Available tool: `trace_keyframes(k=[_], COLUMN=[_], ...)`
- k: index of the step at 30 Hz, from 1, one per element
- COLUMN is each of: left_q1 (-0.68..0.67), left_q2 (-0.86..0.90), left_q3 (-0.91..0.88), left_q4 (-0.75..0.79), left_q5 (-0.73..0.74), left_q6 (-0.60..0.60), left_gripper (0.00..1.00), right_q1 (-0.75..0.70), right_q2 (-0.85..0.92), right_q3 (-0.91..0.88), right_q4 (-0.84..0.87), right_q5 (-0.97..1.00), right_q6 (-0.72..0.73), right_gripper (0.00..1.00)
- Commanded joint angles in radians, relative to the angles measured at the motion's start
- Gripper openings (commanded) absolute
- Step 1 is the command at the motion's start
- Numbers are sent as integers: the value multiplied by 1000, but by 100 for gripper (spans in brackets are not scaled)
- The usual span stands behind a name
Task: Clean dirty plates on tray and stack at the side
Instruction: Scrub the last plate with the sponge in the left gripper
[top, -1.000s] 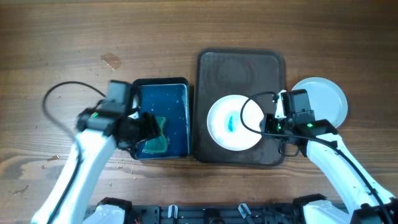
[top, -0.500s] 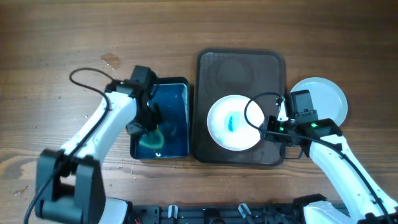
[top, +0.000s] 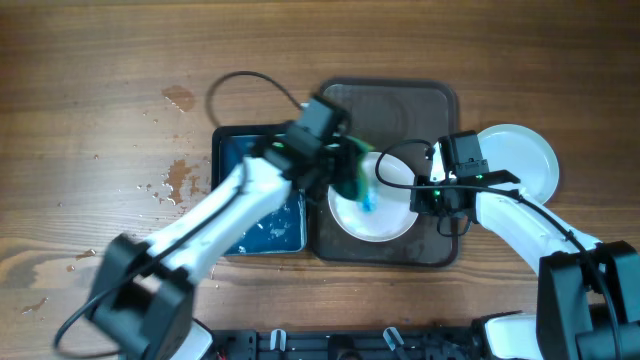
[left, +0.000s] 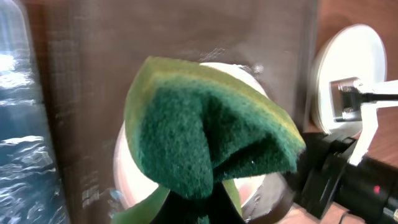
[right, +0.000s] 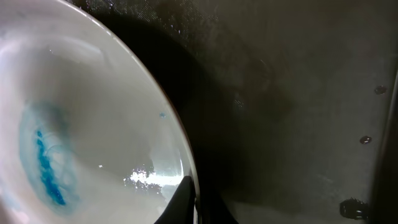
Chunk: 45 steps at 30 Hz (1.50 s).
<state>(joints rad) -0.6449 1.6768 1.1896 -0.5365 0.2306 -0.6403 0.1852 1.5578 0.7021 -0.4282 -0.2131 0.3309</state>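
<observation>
I need to wipe the smear (top: 366, 200) next, then move my left gripper left in the overhead view to the basin's near part below, lower the sponge and let go.
A white plate (top: 385, 218) with a blue smear (top: 366, 200) in its middle lies on the dark brown tray (top: 390, 105). My right gripper (top: 420, 200) is shut on that plate's right rim (right: 189, 186), one finger inside and one outside; the blue smear (right: 45, 163) shows in the right wrist view. My left gripper (top: 345, 175) is shut on a wet green sponge (left: 211, 124), held over the plate's left part (left: 127, 171). A second white plate (top: 520, 160) rests on the table to the right of the tray, with no smear showing.
A blue water-filled basin (top: 250, 225) stands left of the tray, partly under my left arm. Water drops (top: 175, 178) and a stain (top: 180, 97) mark the wood further left. My right arm's black body (left: 348, 180) lies close to the sponge.
My left arm swung from the basin to the tray, carrying the sponge over the smeared plate. My right gripper closed on the plate's right rim.
</observation>
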Motion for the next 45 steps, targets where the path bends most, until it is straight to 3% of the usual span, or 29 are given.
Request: trace_keyframes(k=[1,6,10,12,15,18,20,24,28,31,34,37,39,42,45], left_q1=[-103,-119,-66,-59,-60,-61,-81,-150,-166,-144,-93,-41,-3,53,87], left_q2=[158,314,298,298,298,304,316,386,417,416,402,351,332,274,134], left_q3=[13,13,89,113,112,111,101,101,102,105,149,157,157,157,157], left_q4=[103,72,-172,-230,-174,3,106,183,179,79,-197,-339,-369,-374,-376], left_q5=[24,-120,-427,-528,-444,-89,61,91,222,204,-61,-314,-399,-390,-135], left_q6=[-110,-155,-143,-64,-52,-52,-57,-77,-77,-70,-71,-71,-71,-71,-15], left_gripper=[4,4,4,4,4,4,4,4,4,4,4,4,4,4,4], right_q1=[2,2,2,2,2,2,2,2,2,2,2,2,2,2,2], right_q2=[35,35,35,35,35,35,35,35,35,35,35,35,35,35,35], right_q3=[-8,-8,-8,-8,-8,-8,-8,-8,-8,-8,-8,-8,-8,-8,-8], right_q4=[-14,-32,-37,-36,-37,-43,-43,-48,-55,-55,-55,-55,-55,-55,-55], right_q5=[5,2,1,1,2,2,2,2,2,2,2,2,2,2,2], right_q6=[-13,-13,-13,-13,-16,-17,-17,-16,-14,-14,-14,-14,-13,-13,-14], right_gripper=[4,4,4,4,4,4,4,4,4,4,4,4,4,4,4])
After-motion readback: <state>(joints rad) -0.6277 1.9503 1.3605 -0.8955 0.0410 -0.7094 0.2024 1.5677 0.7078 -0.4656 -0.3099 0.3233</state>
